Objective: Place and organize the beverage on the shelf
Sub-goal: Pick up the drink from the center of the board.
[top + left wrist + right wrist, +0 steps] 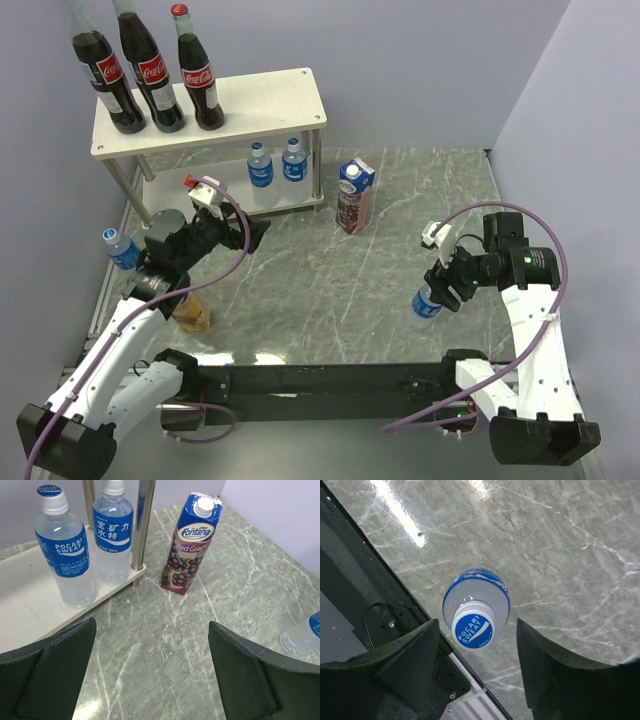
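My left gripper will turn away from the shelf (265,95) next and swing across the table onto the body of the bottle, which my right gripper at the cap leaves free.
The shelf (265,95) stands at the back left, with three cola bottles (150,70) on its top board. Two water bottles (277,164) stand on its lower board (25,597), and they show as water bottles (67,550) in the left wrist view. The purple juice carton (354,196) stands upright on the table just right of the shelf. My left gripper (255,235) is open and empty, facing the open table. My right gripper (477,626) hangs open over an upright water bottle (473,625). Its jaws stand on either side of the cap without touching it.
Another water bottle (120,248) stands at the far left beside my left arm. A yellow carton (192,315) is partly hidden under that arm. The black base rail (330,380) runs close in front of the right-hand bottle. Walls enclose the table on three sides.
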Motion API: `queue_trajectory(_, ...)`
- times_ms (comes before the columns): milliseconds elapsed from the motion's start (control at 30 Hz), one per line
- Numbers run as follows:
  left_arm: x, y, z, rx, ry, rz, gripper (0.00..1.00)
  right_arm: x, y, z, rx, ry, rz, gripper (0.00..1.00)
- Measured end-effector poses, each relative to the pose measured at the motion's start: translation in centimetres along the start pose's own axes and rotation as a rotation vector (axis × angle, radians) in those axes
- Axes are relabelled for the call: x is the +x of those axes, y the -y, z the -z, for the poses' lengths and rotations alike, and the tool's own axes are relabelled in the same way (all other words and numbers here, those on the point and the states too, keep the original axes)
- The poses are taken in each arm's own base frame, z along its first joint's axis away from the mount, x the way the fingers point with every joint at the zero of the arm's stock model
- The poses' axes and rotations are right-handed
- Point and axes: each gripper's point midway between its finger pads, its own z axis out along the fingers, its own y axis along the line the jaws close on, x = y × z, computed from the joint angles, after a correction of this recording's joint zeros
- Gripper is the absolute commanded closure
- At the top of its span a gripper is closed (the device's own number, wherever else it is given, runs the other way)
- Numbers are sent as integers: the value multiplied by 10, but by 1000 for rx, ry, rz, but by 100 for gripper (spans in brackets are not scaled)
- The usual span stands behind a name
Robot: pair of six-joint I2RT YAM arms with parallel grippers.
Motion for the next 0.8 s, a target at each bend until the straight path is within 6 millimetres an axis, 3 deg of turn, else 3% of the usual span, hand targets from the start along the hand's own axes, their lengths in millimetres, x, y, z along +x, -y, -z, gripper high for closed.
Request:
queue_trajectory(133, 1, 3, 0, 18, -3, 2, 1, 5, -2, -5, -14, -10, -12, 41)
queue_trajectory(233, 3, 8, -1, 45, -12, 14, 1, 7, -4, -8, -27, -12, -19, 56)
queue_trajectory(267, 4, 10, -2, 56, -18, 24, 0, 6, -4, -8, -29, -10, -18, 63)
queue_trajectory(300, 6, 12, -3, 69, -25, 34, 1, 6, -4, -9, -30, -6, -13, 83)
queue_trajectory(367, 10, 15, -6, 89, -39, 55, 1, 4, -3, -10, -28, 1, -12, 100)
queue_trajectory(600, 21, 41, -21, 233, -63, 149, 1, -1, -7, -7, -39, 2, -24, 100)
queue_trajectory(667, 31, 62, -25, 295, -90, 162, 1, -9, -7, -1, -41, 11, -42, 100)
queue_trajectory(800, 53, 123, -25, 457, -160, 144, 1, -35, 1, 11, -29, 61, -70, 100)
